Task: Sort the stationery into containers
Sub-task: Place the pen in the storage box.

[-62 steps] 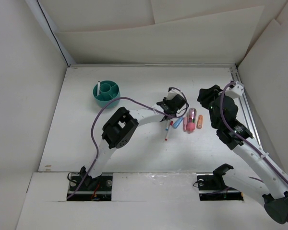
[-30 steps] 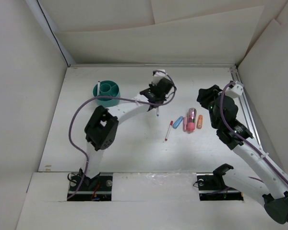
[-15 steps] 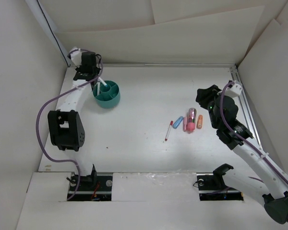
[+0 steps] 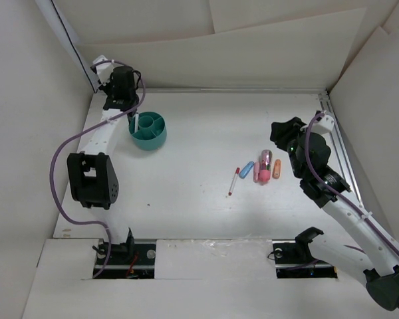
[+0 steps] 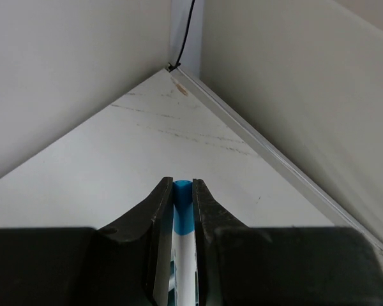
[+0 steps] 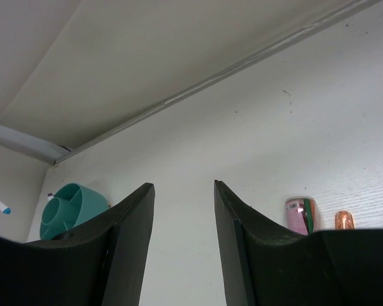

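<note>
The left gripper should move down and to the right in the top view and let go of the pen with the blue cap inside the teal cup (image 4: pixel 148 131), because the cup's top is open.
My left gripper (image 4: pixel 126 106) is at the back left, just above the far rim of the round teal cup (image 4: pixel 148 131). It is shut on a thin white pen with a blue cap (image 5: pixel 182 213), which sits upright between the jaws. Another white pen (image 4: pixel 137 122) stands in the cup. My right gripper (image 4: pixel 280 135) is open and empty, hovering behind the loose stationery. On the table lie a red-capped pen (image 4: pixel 233 181), a short blue marker (image 4: pixel 246 169), pink and magenta pieces (image 4: pixel 263 166) and an orange piece (image 4: pixel 276 169).
White walls close in the back and both sides, and the left gripper (image 5: pixel 182 183) faces the back-left corner. A metal rail (image 4: pixel 336 143) runs along the right edge. The right wrist view shows the teal cup (image 6: pixel 70 207) far left and a pink piece (image 6: pixel 298 213) at right.
My left arm has swung from the middle of the table to the back left, carrying the blue-capped pen over to the teal cup. The right arm has hardly moved.
</note>
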You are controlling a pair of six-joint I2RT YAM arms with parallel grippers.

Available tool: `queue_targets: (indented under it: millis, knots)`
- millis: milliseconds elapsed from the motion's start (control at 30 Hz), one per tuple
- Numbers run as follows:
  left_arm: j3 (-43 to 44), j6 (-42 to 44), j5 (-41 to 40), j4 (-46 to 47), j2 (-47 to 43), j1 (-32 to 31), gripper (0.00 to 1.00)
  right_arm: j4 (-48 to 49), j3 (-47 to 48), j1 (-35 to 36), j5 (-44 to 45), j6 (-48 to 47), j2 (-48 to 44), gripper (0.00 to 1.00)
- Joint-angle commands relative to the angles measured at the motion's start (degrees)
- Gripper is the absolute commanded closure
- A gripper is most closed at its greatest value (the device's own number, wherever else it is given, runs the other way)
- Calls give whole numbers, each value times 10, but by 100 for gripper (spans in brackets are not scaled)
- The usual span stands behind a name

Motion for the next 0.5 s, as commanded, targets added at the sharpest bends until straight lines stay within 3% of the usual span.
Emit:
queue_targets:
  millis: [0,300,467]
  knots:
    - [-12,64,-75,59,11,-12,100,33,2,-4,-10,-7,-9,52]
    - [7,120,-135,96,60,-12,100,39,-3,-4,-15,-7,-3,52]
    - [-31,209,-183,183,74,-32,100,39,-3,-4,-15,-13,3,52]
